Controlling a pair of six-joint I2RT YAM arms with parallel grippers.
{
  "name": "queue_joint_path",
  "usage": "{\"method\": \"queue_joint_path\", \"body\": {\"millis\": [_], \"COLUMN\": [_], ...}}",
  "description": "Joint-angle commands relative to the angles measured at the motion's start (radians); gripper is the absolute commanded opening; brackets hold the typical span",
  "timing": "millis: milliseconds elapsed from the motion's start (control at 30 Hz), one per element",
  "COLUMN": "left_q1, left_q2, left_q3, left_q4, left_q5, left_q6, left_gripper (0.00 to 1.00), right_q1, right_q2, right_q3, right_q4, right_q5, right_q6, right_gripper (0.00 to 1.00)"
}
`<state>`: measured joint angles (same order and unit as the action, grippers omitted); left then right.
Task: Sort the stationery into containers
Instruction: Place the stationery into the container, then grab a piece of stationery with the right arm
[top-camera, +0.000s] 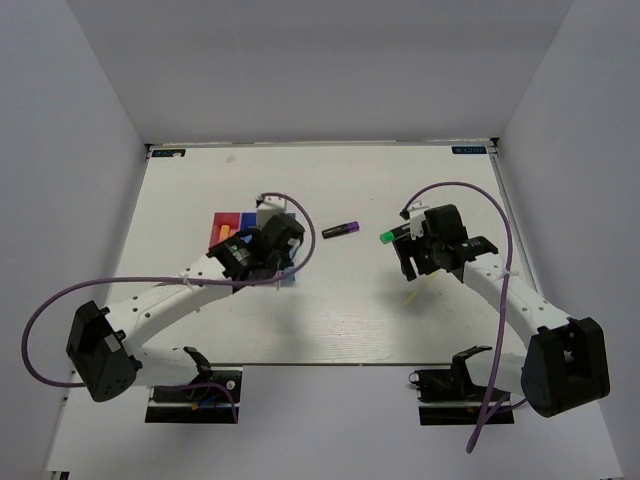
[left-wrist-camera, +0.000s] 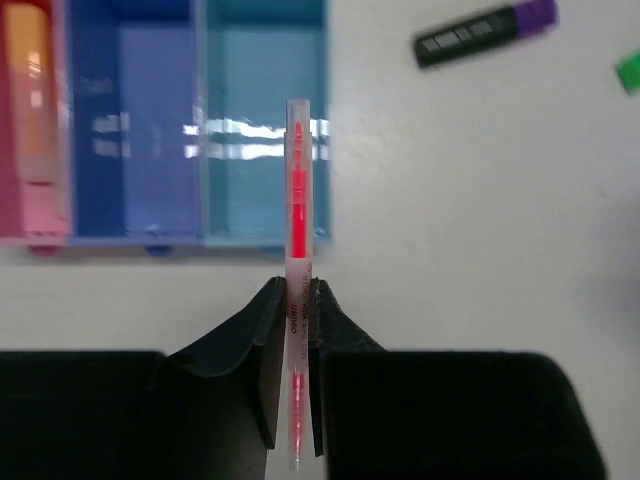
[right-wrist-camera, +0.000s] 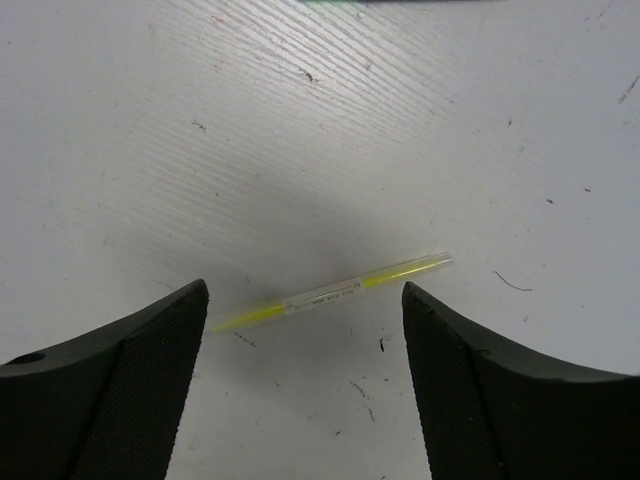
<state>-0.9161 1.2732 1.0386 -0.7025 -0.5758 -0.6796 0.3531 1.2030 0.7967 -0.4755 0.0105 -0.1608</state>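
Note:
The dark blue bin (top-camera: 249, 220) (left-wrist-camera: 157, 130) is empty, so my left gripper should next move outward and down, to the left in the top view, and let go of the pen in it.
My left gripper (left-wrist-camera: 297, 285) is shut on a thin pink-red pen (left-wrist-camera: 298, 200), which points forward over the near right part of the light blue bin (left-wrist-camera: 240, 150). To its left are the dark blue bin (left-wrist-camera: 130, 120) and the pink-red bin (left-wrist-camera: 60, 120), which holds an orange marker (left-wrist-camera: 28, 80). My right gripper (right-wrist-camera: 305, 287) is open, low over the table, with a pale yellow pen (right-wrist-camera: 335, 290) lying crosswise between its fingers. In the top view, the left gripper (top-camera: 268, 245) hovers over the bins (top-camera: 220, 222) and the right gripper (top-camera: 425, 255) is at right.
A black highlighter with a purple end (top-camera: 341, 230) lies on the white table between the arms and also shows in the left wrist view (left-wrist-camera: 485, 33). A green-ended highlighter (top-camera: 388, 236) lies just left of the right gripper. Walls enclose the table (top-camera: 330, 320).

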Motion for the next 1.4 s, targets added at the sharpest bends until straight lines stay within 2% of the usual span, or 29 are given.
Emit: {"method": "queue_joint_path", "body": {"millis": [0,33,100,133,200,467,533,567,633,667,767,833,900,1000,1033,1067,1100,1133,1167,1200,1233,1300,1333,1367], "left_q1": [0.137,0.163,0.243,0.275,0.328,0.451,0.465,0.473,0.488,0.493,0.496,0.496,0.496,0.493,0.488,0.474,0.468,0.439,0.428,0.419,0.390,0.367,0.329,0.316], "left_q2": [-0.002,0.008,0.059,0.072,0.130,0.278,0.314,0.324,0.353,0.367,0.371,0.373,0.367,0.330,0.290,0.270,0.223,0.174,0.116,0.085,0.031,-0.046,-0.108,-0.120], "left_q3": [0.064,0.072,0.109,0.115,0.139,0.190,0.204,0.207,0.215,0.212,0.212,0.210,0.210,0.202,0.190,0.186,0.170,0.160,0.105,0.083,0.060,-0.038,-0.061,-0.121], "left_q4": [0.020,0.030,0.035,0.058,0.064,0.107,0.117,0.120,0.123,0.127,0.135,0.136,0.135,0.132,0.127,0.121,0.117,0.115,0.110,0.115,0.109,0.112,0.100,0.094], "left_q5": [0.034,0.045,0.074,0.092,0.120,0.166,0.165,0.169,0.174,0.178,0.189,0.203,0.205,0.217,0.226,0.228,0.231,0.247,0.266,0.290,0.353,0.438,0.486,0.526], "left_q6": [0.129,0.144,0.195,0.207,0.248,0.304,0.314,0.319,0.325,0.328,0.327,0.330,0.325,0.325,0.322,0.321,0.316,0.298,0.290,0.273,0.256,0.249,0.252,0.258], "left_gripper": [0.01,0.00,0.00,0.00,0.00,0.00,0.04,0.06,0.17,0.27,0.41,0.49,0.51,0.51,0.48,0.43,0.37,0.24,0.19,0.15,0.14,0.16,0.29,0.36], "right_q1": [-0.005,-0.008,-0.008,-0.008,-0.006,-0.012,-0.014,-0.014,-0.016,-0.019,-0.023,-0.029,-0.037,-0.045,-0.048,-0.051,-0.057,-0.060,-0.065,-0.065,-0.066,-0.069,-0.062,-0.072], "right_q2": [-0.003,-0.005,-0.005,-0.010,-0.010,0.006,0.012,0.013,0.017,0.021,0.020,0.017,0.013,0.003,-0.011,-0.017,-0.028,-0.031,-0.036,-0.030,-0.028,-0.003,0.003,0.018], "right_q3": [0.036,0.036,0.035,0.033,0.033,0.035,0.033,0.033,0.032,0.033,0.033,0.033,0.038,0.038,0.036,0.041,0.038,0.039,0.039,0.051,0.056,0.076,0.081,0.084], "right_q4": [-0.020,-0.021,-0.028,-0.026,-0.031,-0.031,-0.032,-0.031,-0.032,-0.034,-0.043,-0.055,-0.061,-0.068,-0.072,-0.072,-0.075,-0.074,-0.083,-0.101,-0.112,-0.161,-0.175,-0.205], "right_q5": [-0.043,-0.061,-0.075,-0.087,-0.096,-0.093,-0.092,-0.090,-0.090,-0.092,-0.115,-0.136,-0.158,-0.173,-0.181,-0.185,-0.191,-0.190,-0.190,-0.188,-0.182,-0.146,-0.133,-0.121], "right_q6": [-0.009,-0.011,-0.019,-0.020,-0.022,-0.031,-0.036,-0.036,-0.045,-0.051,-0.063,-0.071,-0.089,-0.112,-0.121,-0.129,-0.155,-0.166,-0.178,-0.210,-0.238,-0.296,-0.305,-0.312], "right_gripper": [0.77,0.68,0.57,0.44,0.37,0.39,0.43,0.50,0.59,0.67,0.78,0.79,0.79,0.76,0.75,0.73,0.66,0.61,0.55,0.40,0.31,0.09,0.09,0.12]}}
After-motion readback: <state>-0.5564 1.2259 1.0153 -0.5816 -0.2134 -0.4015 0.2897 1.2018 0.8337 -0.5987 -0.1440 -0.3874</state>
